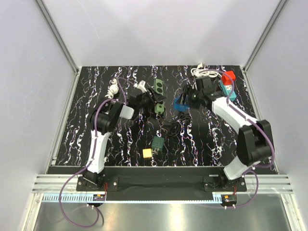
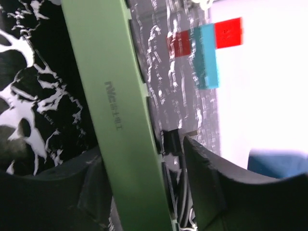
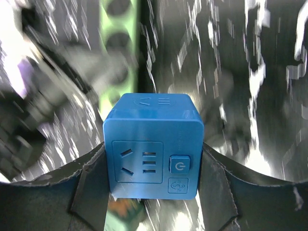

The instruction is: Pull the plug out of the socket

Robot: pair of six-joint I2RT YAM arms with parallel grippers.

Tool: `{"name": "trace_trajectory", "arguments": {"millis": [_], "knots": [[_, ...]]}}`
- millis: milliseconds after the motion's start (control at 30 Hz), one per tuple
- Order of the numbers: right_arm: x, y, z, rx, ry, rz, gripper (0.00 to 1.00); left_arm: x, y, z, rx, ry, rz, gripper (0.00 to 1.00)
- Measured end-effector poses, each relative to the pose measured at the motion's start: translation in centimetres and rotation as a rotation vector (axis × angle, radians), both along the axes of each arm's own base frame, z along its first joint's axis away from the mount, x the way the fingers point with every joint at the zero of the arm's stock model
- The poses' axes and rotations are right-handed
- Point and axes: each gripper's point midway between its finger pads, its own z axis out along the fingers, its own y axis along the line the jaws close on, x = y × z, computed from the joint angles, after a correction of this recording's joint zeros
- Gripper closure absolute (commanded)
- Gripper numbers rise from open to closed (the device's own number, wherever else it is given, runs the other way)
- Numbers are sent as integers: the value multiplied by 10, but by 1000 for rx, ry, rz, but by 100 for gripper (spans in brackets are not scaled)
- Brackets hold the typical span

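Note:
Next, my right gripper draws back past the cable and down beside the small green block, since the blue cube socket is already apart from the green power strip.
A green power strip (image 1: 159,91) lies at the back centre. My left gripper (image 1: 149,98) is shut on it; in the left wrist view the strip (image 2: 115,96) runs between my fingers (image 2: 207,187), with a black plug (image 2: 172,142) and cable wedged beside it. My right gripper (image 1: 186,101) is shut on a blue cube socket (image 1: 180,104), just right of the strip. In the right wrist view the cube (image 3: 151,144) fills the jaws, and the faces that show have nothing plugged in. A black cable (image 1: 169,124) loops between strip and cube.
A small green block (image 1: 158,142) and a yellow block (image 1: 147,153) lie in front of the cable. A red and teal object (image 1: 227,83) and a white cord (image 1: 204,72) sit at the back right. A white connector (image 1: 113,89) lies back left. Walls enclose the table.

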Motion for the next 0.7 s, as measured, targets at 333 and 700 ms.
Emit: {"name": "trace_trajectory", "arguments": {"millis": [333,700], "knots": [[-126,21,-48,-98,178,217,100,-12,22,3,202,-31,1,27],[-209,35,-56,-21,341,367,100,-10,64,43,409,-180,80,23]]}}
